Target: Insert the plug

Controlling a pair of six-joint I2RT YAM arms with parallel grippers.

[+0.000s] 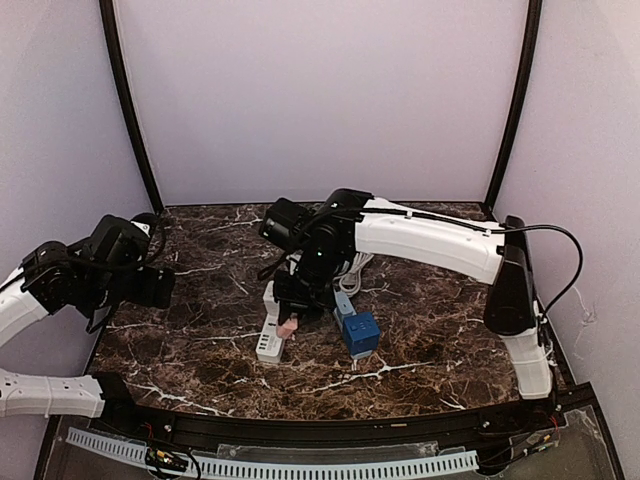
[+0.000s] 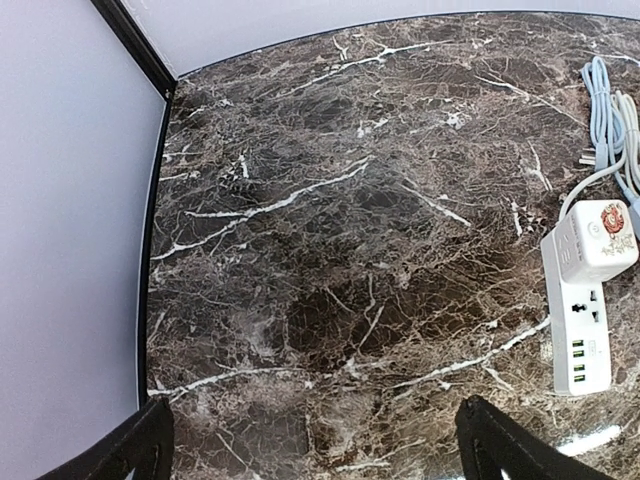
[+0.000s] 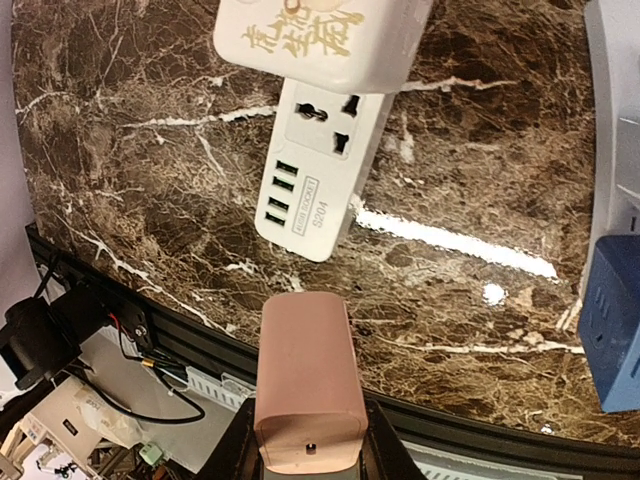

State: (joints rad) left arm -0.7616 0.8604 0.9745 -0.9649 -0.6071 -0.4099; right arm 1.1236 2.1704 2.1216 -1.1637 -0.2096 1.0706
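Note:
Next, my right gripper carries the pink plug outward and lowers it into the power strip's empty socket (image 1: 272, 326) (image 3: 324, 121) beside the white adapter. The socket is below and outward of the gripper, which then releases.
A white power strip (image 1: 269, 335) lies on the marble table, with a white cube adapter plugged into it; both show in the right wrist view, the strip (image 3: 318, 180) and the adapter (image 3: 322, 40). My right gripper (image 1: 290, 318) is shut on a pink plug (image 3: 303, 380) and holds it above the strip's near end. In the top view the pink plug (image 1: 287, 327) hangs just over the strip. The strip also shows in the left wrist view (image 2: 580, 330). My left gripper (image 2: 315, 445) is open and empty, hovering over bare marble at the far left.
A blue cube adapter (image 1: 361, 333) sits just right of the strip, also in the right wrist view (image 3: 618, 320). Coiled white cable (image 2: 608, 120) lies behind the strip. The table's black front rail (image 1: 320, 432) runs along the near edge.

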